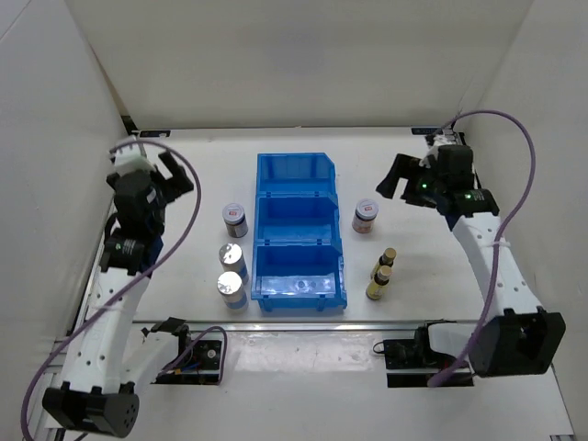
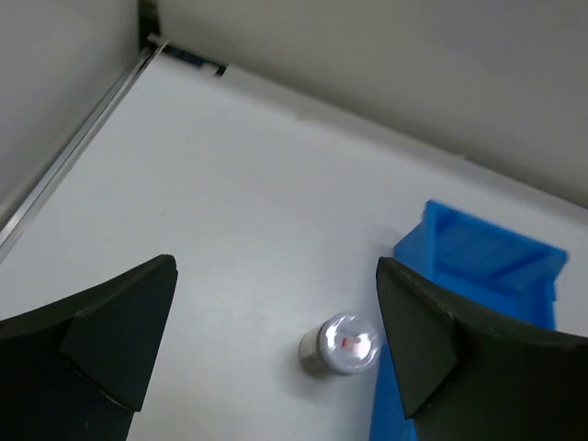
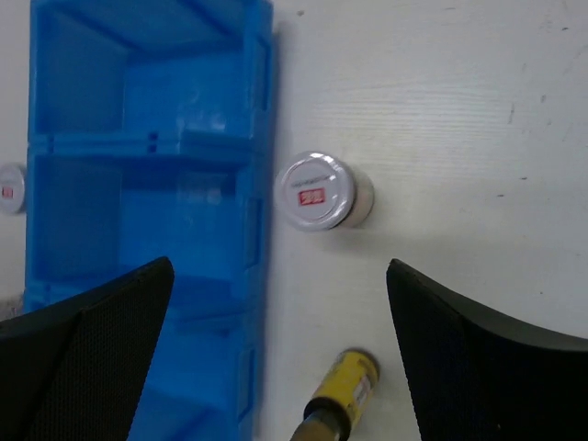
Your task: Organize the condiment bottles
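My right gripper moves down and to the left in the top view around the nearest jar's lid (image 1: pixel 367 209) (image 3: pixel 315 192) next, as that jar stands clear of the amber bottles.
Six condiment bottles stand on the table around the blue bin (image 1: pixel 299 230). To its left are a red-and-white-labelled jar (image 1: pixel 236 219) and two silver-capped shakers (image 1: pixel 232 261) (image 1: pixel 231 289). On its right are a second jar (image 1: pixel 366 216) and two dark-amber bottles with yellow labels (image 1: pixel 387 261) (image 1: pixel 378 283). My left gripper (image 1: pixel 175 176) hovers open above and left of the left jar (image 2: pixel 342 344). My right gripper (image 1: pixel 390 176) hangs open above the right jar (image 3: pixel 315 191), with one amber bottle (image 3: pixel 340 395) between its fingers in the right wrist view. Neither gripper holds anything.
The bin (image 3: pixel 138 184) has three compartments with nothing in them. White walls close in the table at the back and both sides. Cables and mounts lie along the near edge (image 1: pixel 193 354).
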Robot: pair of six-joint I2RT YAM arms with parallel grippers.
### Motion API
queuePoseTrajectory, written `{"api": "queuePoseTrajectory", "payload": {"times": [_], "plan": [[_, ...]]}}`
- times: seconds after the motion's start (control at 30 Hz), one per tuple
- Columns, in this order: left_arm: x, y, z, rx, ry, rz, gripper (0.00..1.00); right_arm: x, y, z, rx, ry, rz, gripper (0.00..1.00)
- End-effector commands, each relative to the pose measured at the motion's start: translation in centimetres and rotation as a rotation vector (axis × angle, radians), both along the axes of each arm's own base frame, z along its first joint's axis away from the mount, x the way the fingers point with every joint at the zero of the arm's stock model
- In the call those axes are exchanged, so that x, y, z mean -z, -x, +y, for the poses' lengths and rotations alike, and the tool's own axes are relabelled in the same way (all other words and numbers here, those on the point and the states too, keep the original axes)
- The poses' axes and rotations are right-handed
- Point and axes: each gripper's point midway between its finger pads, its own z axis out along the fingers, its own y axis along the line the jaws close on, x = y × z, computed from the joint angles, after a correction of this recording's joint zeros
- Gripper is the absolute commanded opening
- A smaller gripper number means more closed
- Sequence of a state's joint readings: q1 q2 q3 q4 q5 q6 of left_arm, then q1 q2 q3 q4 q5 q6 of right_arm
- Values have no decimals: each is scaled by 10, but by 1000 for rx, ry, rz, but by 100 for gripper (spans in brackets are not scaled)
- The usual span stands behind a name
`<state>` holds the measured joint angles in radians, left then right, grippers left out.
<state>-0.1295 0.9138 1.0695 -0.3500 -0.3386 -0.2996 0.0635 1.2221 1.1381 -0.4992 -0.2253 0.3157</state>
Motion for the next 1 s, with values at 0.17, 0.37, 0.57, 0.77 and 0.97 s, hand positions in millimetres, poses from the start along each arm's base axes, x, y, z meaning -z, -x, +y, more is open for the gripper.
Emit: {"api": "queuePoseTrajectory", "payload": {"times": [0.17,0.37,0.57,0.77,0.97], "plan": [[50,15,-8,-38,87,108,100,-42,66,12,-42,162,20,100],[64,9,-64,273,89,96,100,-26,76,-5,17,225,61,100],[71,7,-77,319,103,111,100,-16,42,-18,108,323,172,100],[71,5,-70,280,94,118,100,17,-1,4,67,304,288,99],[78,3,-64,237,90,151,100,57,-33,32,19,352,337,97]]}}
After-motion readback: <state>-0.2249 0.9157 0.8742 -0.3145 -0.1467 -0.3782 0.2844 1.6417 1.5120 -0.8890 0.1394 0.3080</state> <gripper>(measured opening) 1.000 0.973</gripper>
